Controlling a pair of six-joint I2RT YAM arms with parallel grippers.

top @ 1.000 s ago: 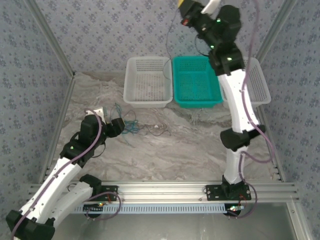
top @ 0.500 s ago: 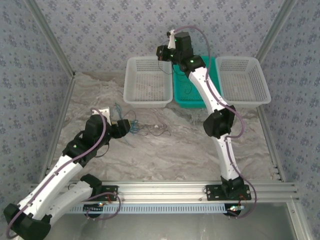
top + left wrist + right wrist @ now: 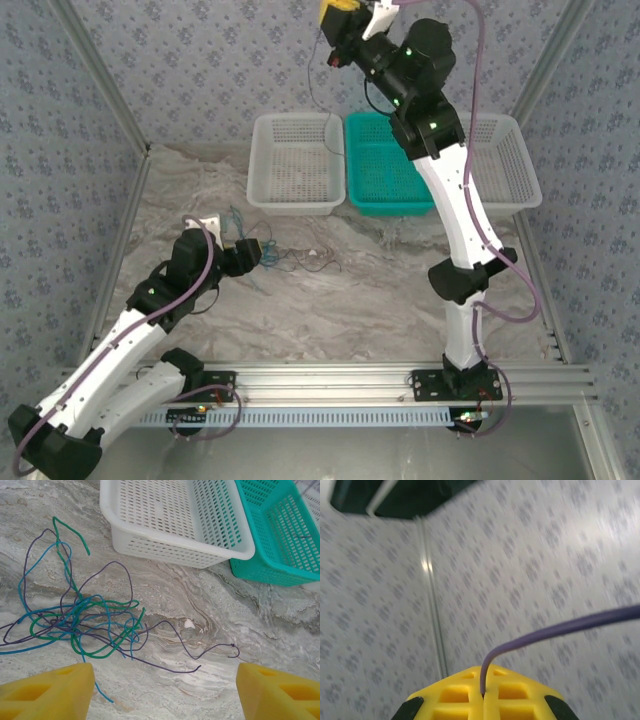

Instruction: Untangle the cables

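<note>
I will next lower my right gripper's fingers over the white basket nearest the tangle, tip them downward, and release the dangling wire, since that basket is below.
A loose tangle of thin wires (image 3: 85,625), green, blue and dark purple-black, lies on the marbled table; in the top view the tangle (image 3: 290,260) sits left of centre. My left gripper (image 3: 165,672) hovers just short of it, open, with nothing between its yellow fingers (image 3: 47,690); from above, the left gripper (image 3: 262,252) is at the tangle's left edge. My right gripper (image 3: 345,15) is raised high over the baskets and shut (image 3: 483,692) on a thin dark purple wire (image 3: 560,627). That wire (image 3: 312,90) hangs down toward the white basket.
Three baskets line the back: a white basket (image 3: 295,165), a teal basket (image 3: 390,165) and another white basket (image 3: 510,160). In the left wrist view, the white basket (image 3: 170,520) and the teal basket (image 3: 280,535) stand beyond the tangle. Patterned walls enclose the table.
The right arm dipped to the baskets half a second ago and has swung back up high, holding the wire. The left gripper crept right, toward the tangle.
</note>
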